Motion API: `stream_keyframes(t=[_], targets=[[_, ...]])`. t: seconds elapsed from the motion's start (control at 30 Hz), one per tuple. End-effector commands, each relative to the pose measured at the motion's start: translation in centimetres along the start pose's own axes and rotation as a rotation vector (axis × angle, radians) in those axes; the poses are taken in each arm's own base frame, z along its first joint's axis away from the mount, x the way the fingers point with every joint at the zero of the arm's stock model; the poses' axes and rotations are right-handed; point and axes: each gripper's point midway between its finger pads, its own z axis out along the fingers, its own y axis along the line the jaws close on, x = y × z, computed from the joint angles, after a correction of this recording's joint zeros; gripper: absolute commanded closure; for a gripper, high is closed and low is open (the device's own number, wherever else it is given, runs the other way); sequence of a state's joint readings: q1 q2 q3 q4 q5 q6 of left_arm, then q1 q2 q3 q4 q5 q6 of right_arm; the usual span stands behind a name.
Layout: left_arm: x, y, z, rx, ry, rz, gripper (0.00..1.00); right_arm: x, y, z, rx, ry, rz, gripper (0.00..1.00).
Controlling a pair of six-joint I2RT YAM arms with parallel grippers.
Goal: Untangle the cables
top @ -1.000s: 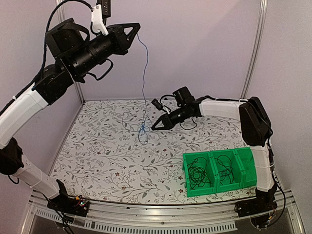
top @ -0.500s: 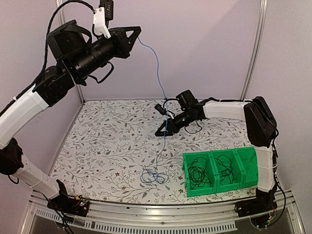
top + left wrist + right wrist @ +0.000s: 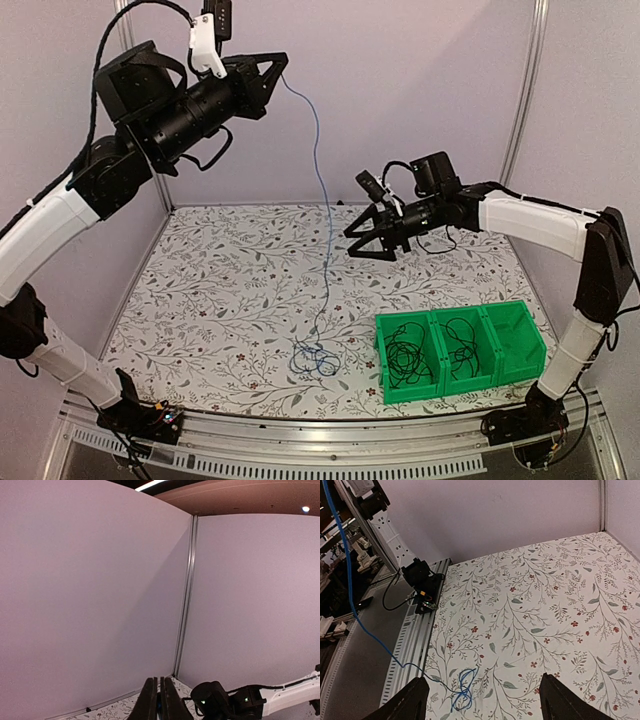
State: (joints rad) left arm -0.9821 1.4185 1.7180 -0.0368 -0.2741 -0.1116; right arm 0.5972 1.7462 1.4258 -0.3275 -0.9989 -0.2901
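Observation:
I will move my right gripper to the left in the top view to bring its fingers around the blue cable's hanging middle, because it runs free above the coil (image 3: 314,360).
A bright blue cable (image 3: 322,200) hangs from my left gripper (image 3: 281,64), which is raised high at the back left and shut on the cable's upper end. In the left wrist view the jaws (image 3: 160,702) are pressed together with a sliver of blue between them. The cable's lower end lies as a small coil (image 3: 314,360) on the table near the front edge, also seen as the blue coil (image 3: 464,689) in the right wrist view. My right gripper (image 3: 368,243) hovers above the back middle of the table, open, with nothing between its fingers (image 3: 415,702). Black cables (image 3: 405,355) lie coiled in the green bin.
The green bin (image 3: 440,390) with three compartments stands at the front right; two hold black cables. The metal rail (image 3: 412,640) and a small circuit board run along the table's front edge. Purple walls close off the back and sides.
My right gripper has opened, let go of the blue cable and moved up and to the right. The cable's lower coil swung forward and dropped near the front edge. The left arm barely moved.

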Motion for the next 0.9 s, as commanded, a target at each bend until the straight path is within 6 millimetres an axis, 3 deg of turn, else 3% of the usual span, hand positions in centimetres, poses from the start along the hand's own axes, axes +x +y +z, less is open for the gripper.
stream_keyframes(t=[0.0, 0.03, 0.2, 0.43, 0.5, 0.57, 0.87], targets=[[-3.1, -0.4, -0.5, 0.003, -0.097, 0.005, 1.00, -0.1, 3.3, 0.5, -0.134, -0.043, -0.040, 0.07], [-3.2, -0.4, -0.5, 0.001, -0.102, 0.008, 1.00, 0.0, 3.5, 1.0, -0.142, -0.039, -0.025, 0.02], [-3.5, -0.2, -0.5, -0.010, -0.116, 0.012, 1.00, 0.6, 5.4, 3.0, -0.231, -0.022, 0.004, 0.01], [-3.2, -0.1, -0.4, -0.015, -0.111, 0.017, 1.00, -1.7, 6.8, 3.6, -0.315, -0.059, 0.015, 0.01], [-3.0, -0.1, -0.4, -0.018, -0.109, 0.020, 1.00, -2.4, 6.8, 3.6, -0.328, -0.075, 0.009, 0.05], [-2.8, 0.1, -0.3, -0.024, -0.105, 0.023, 1.00, -3.0, 7.1, 3.6, -0.347, -0.085, 0.013, 0.17], [-2.5, 0.3, -0.6, -0.034, -0.113, 0.022, 1.00, -3.6, 6.6, 4.8, -0.360, -0.080, 0.084, 0.24]])
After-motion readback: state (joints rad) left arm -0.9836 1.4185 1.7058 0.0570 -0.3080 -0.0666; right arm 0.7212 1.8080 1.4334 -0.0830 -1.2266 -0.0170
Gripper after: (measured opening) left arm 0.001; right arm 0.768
